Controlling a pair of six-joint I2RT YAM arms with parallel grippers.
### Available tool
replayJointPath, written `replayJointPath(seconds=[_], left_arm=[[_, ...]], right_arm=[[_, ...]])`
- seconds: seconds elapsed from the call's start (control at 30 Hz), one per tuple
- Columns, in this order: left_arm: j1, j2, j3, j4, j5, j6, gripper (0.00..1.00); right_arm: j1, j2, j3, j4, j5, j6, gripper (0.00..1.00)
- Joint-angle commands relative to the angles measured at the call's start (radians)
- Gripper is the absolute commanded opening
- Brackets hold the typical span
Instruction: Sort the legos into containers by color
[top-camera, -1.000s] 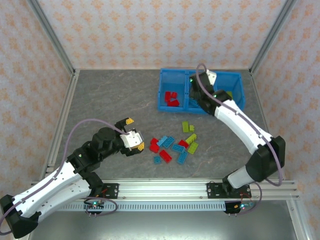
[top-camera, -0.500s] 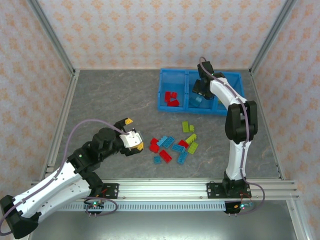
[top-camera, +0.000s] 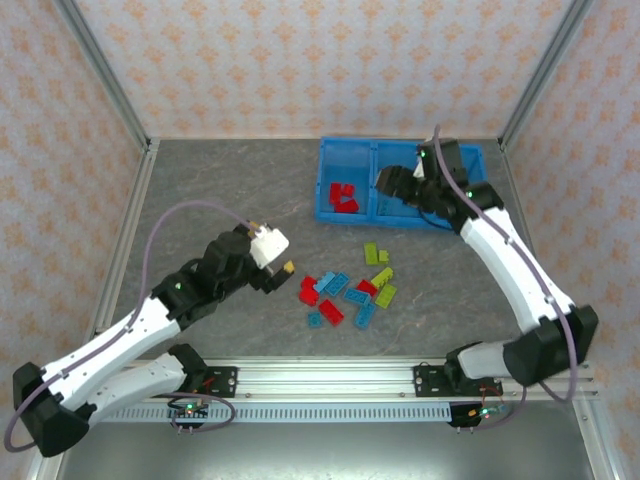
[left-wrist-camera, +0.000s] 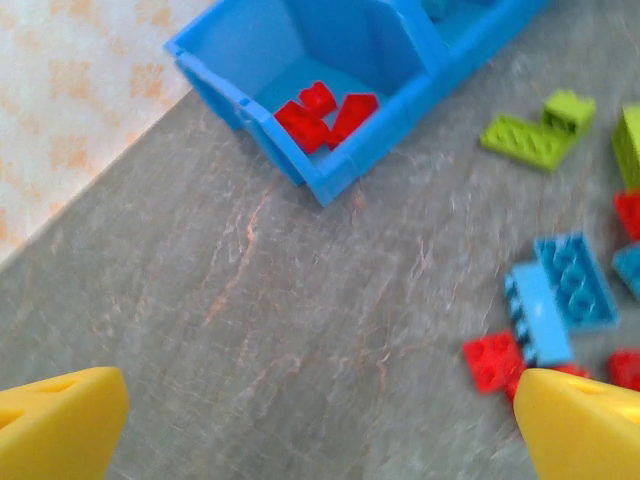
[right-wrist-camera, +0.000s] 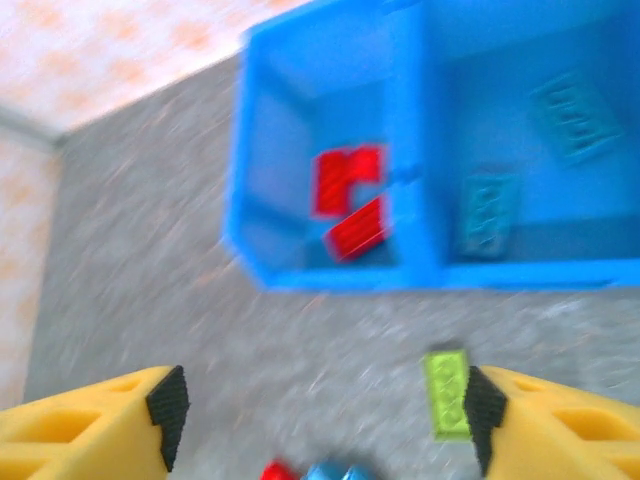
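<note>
The left gripper moves down toward the pile and onto the small red lego (top-camera: 308, 298) (left-wrist-camera: 514, 386) at the light blue lego's near end next, as red legos already share one section of the blue bin.
Red, light blue and yellow-green legos (top-camera: 346, 288) lie scattered mid-table. The blue bin's containers (top-camera: 352, 150) stand behind them. Red bricks (top-camera: 343, 197) lie in the left compartment. My right gripper (top-camera: 392, 186) hovers open over the bin's near wall, empty. In the right wrist view it (right-wrist-camera: 325, 420) frames bare table, with a green brick (right-wrist-camera: 447, 392) beside its right pad and light blue bricks (right-wrist-camera: 490, 210) in the middle compartment. My left gripper (top-camera: 280, 268) is open just left of the pile; its wrist view (left-wrist-camera: 320, 430) has a red brick (left-wrist-camera: 492, 360) near the right fingertip.
Metal frame posts and patterned walls enclose the grey table (top-camera: 230, 200). The right arm's links (top-camera: 510, 260) arch over the table's right side. Bare table lies left of the bin and pile.
My right gripper has opened from nearly shut and shifted over the bin's near edge. My left arm has reached forward and right, closer to the pile.
</note>
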Motion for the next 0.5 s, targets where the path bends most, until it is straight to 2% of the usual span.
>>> replayJointPath(seconds=[0.0,0.1,0.17,0.3,0.47], left_arm=[[0.006,0.094,0.116,-0.164,-0.020,-0.399,1.00],[-0.001,0.181,0.112,-0.188,0.058,-0.632,1.00],[-0.023,0.224,0.073,-0.148,0.097,-0.736,0.99],[-0.078,0.308,0.046,-0.128,0.101,-0.790,0.95],[-0.095,0.457,0.044,-0.109,0.151,-0.782,0.89]], right_arm=[[0.066,-0.043,-0.076,-0.035,-0.103,-0.020,0.79],[0.082,-0.068,-0.123,-0.037,-0.156,-0.013,0.85],[0.082,-0.061,-0.131,-0.057,-0.141,-0.019,0.88],[0.083,-0.031,-0.115,-0.068,-0.130,-0.034,0.93],[0.082,0.034,-0.071,-0.073,-0.148,-0.032,0.95]])
